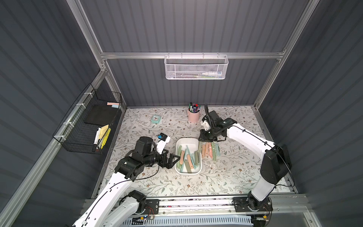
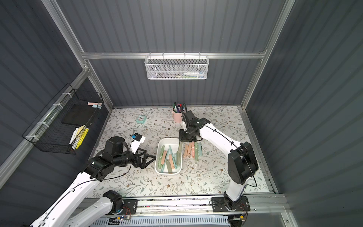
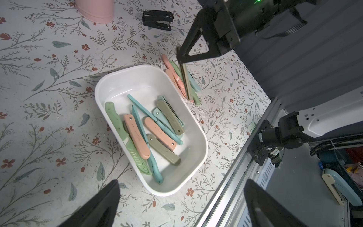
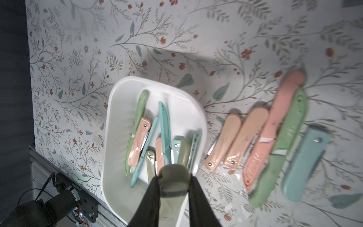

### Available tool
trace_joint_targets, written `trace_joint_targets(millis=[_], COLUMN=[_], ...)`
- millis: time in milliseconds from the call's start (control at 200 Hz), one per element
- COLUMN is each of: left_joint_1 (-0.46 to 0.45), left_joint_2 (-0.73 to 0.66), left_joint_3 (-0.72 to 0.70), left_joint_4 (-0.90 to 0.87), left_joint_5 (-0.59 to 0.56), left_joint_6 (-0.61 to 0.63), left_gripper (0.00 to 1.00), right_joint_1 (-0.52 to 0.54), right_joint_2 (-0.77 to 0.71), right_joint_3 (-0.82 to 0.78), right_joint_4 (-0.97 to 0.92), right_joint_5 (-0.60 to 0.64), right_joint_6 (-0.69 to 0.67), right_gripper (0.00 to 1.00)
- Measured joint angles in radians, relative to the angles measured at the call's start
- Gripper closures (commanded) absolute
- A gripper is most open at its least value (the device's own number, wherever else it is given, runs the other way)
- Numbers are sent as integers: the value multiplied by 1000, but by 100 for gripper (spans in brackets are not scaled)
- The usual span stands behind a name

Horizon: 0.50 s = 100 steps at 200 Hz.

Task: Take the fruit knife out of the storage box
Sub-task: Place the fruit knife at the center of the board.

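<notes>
My right gripper carries the olive knife across the row next, then lowers and releases it. Bare tabletop (image 1: 222, 149) (image 4: 332, 168) past the row's teal knife has room for it.
The white storage box (image 1: 188, 139) (image 2: 169, 139) (image 3: 145, 82) (image 4: 112, 110) lies mid-table with several folded and sheathed fruit knives in it, in pink, teal, green and olive. My right gripper (image 1: 204, 139) (image 2: 183, 139) (image 4: 173, 176) is shut on an olive fruit knife (image 1: 200, 149) (image 2: 179, 151) (image 3: 185, 80) (image 4: 173, 182). That knife hangs upright over the box's right rim. Beside the box's left wall my left gripper (image 1: 173, 162) (image 2: 150, 162) (image 3: 181, 181) is open and holds nothing.
A row of knives (image 1: 210, 150) (image 4: 275, 147) lies on the table just right of the box. Behind it are a pink pen cup (image 1: 194, 116), a black stapler (image 3: 157, 19) and a teal clock (image 1: 156, 119). A black wire basket (image 1: 88, 125) hangs on the left wall.
</notes>
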Motion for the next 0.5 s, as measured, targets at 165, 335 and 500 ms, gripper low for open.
trace_joint_targets(millis=[165,335,500], left_joint_1=[0,0,0], left_joint_2=[2,2,2], left_joint_3=[0,0,0], left_joint_4=[1,8,8], left_joint_5=[0,0,0], left_joint_6=[0,0,0], left_gripper=[1,1,1], right_joint_1=[-137,-257,-282], right_joint_2=[-61,-39,37], right_joint_3=[-57,-87,-85], right_joint_4=[-60,-140,-195], right_joint_5=[-5,9,51], right_joint_6=[-58,-122,-175], right_gripper=[75,75,75])
